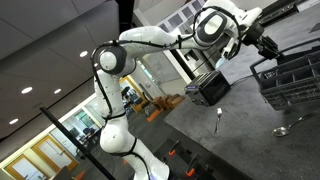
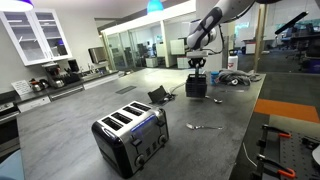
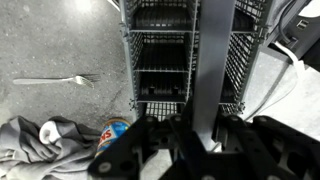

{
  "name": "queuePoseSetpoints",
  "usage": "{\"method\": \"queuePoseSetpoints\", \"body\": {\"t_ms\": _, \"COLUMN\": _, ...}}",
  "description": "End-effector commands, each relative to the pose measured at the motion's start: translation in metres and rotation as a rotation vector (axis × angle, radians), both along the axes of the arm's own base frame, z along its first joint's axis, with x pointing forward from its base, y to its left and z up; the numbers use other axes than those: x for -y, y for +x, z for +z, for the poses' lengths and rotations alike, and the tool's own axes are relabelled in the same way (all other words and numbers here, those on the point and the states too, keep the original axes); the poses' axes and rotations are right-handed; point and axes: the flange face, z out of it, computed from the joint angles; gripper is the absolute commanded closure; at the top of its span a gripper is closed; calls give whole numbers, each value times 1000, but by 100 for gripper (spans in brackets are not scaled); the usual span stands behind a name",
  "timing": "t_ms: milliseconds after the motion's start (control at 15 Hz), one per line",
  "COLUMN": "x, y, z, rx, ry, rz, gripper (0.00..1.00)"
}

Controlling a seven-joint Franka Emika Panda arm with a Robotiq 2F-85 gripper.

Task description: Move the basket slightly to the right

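The robot's gripper should next move away from the toaster and slightly down toward the counter, as the handle (image 1: 273, 55) (image 3: 206, 108) between its fingers brings the basket along.
The basket (image 3: 160, 50) is dark grey wire with open-grid sides and fills the upper middle of the wrist view. It also shows in both exterior views (image 1: 292, 78) (image 2: 196, 87), held just above the grey counter. My gripper (image 3: 203, 125) is directly over it, and its black fingers are closed around a flat grey upright strip of the basket. In both exterior views the gripper (image 1: 262, 45) (image 2: 197, 66) sits at the basket's top edge.
A black toaster (image 2: 130, 136) stands on the counter (image 2: 200, 150) in the foreground. A fork (image 3: 55, 80) (image 2: 205, 126) lies beside the basket. A grey cloth (image 3: 40, 140) and a blue-and-orange item (image 3: 115, 132) lie close to the basket. A white cable (image 3: 295, 60) runs on its other side.
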Motion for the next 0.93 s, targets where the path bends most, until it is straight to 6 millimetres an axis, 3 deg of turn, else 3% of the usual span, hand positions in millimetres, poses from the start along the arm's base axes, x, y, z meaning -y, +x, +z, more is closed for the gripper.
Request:
{"method": "queuePoseSetpoints", "body": {"t_ms": 0, "x": 3, "y": 12, "z": -2, "rx": 43, "ry": -7, "rz": -140, "gripper": 97}}
{"method": "queuePoseSetpoints", "body": {"t_ms": 667, "x": 2, "y": 31, "z": -24, "rx": 28, "ry": -30, "rz": -193, "gripper": 97}}
{"method": "queuePoseSetpoints", "body": {"t_ms": 800, "x": 0, "y": 34, "z": -29, "rx": 11, "ry": -43, "rz": -182, "gripper": 64}}
{"method": "queuePoseSetpoints", "body": {"t_ms": 867, "x": -2, "y": 35, "z": -29, "rx": 7, "ry": -51, "rz": -172, "gripper": 57}}
